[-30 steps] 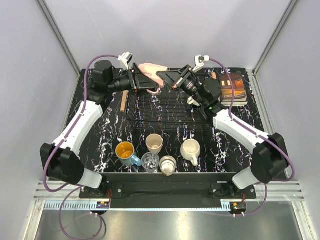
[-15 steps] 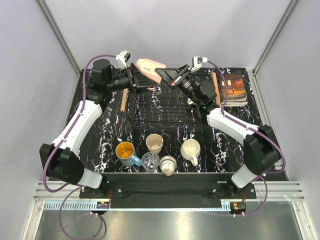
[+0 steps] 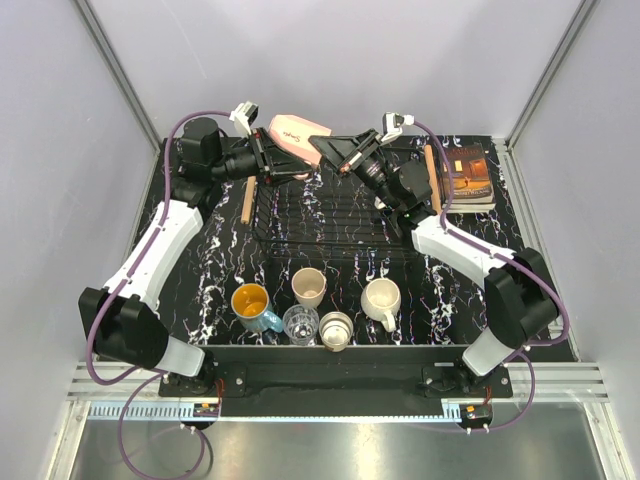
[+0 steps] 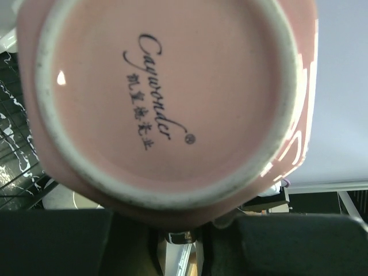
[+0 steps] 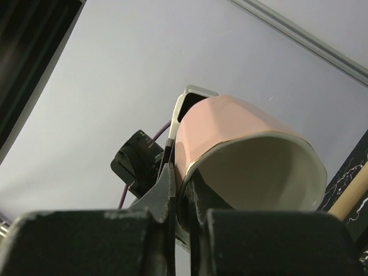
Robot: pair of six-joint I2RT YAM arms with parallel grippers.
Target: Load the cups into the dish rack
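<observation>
Next, my left gripper carries the mug across, lowers it and releases it there. Open rack wires lie below the gripper and to its right in the top view.
A pink mug (image 3: 295, 133) hangs on its side in the air over the far end of the dish rack (image 3: 330, 215), held from both sides. My left gripper (image 3: 268, 160) is shut on its handle; the mug's printed bottom (image 4: 167, 98) fills the left wrist view above my left gripper (image 4: 178, 230). My right gripper (image 3: 335, 155) is shut on the rim, one finger inside the mouth of the pink mug (image 5: 230, 132) and one outside, as my right gripper (image 5: 185, 190) shows. Other cups stand near the front: a blue mug (image 3: 252, 303), a cream cup (image 3: 309, 287), a glass tumbler (image 3: 300, 323).
A second cream cup (image 3: 336, 329) and a white mug (image 3: 381, 300) also stand in the front row. An orange-brown book (image 3: 466, 176) lies at the back right. The rack's wooden handles (image 3: 247, 200) sit at its ends. Grey walls close in the table.
My left gripper has closed on the pink mug's handle. The mug has shifted a little up and left, and the right arm has stretched further toward it.
</observation>
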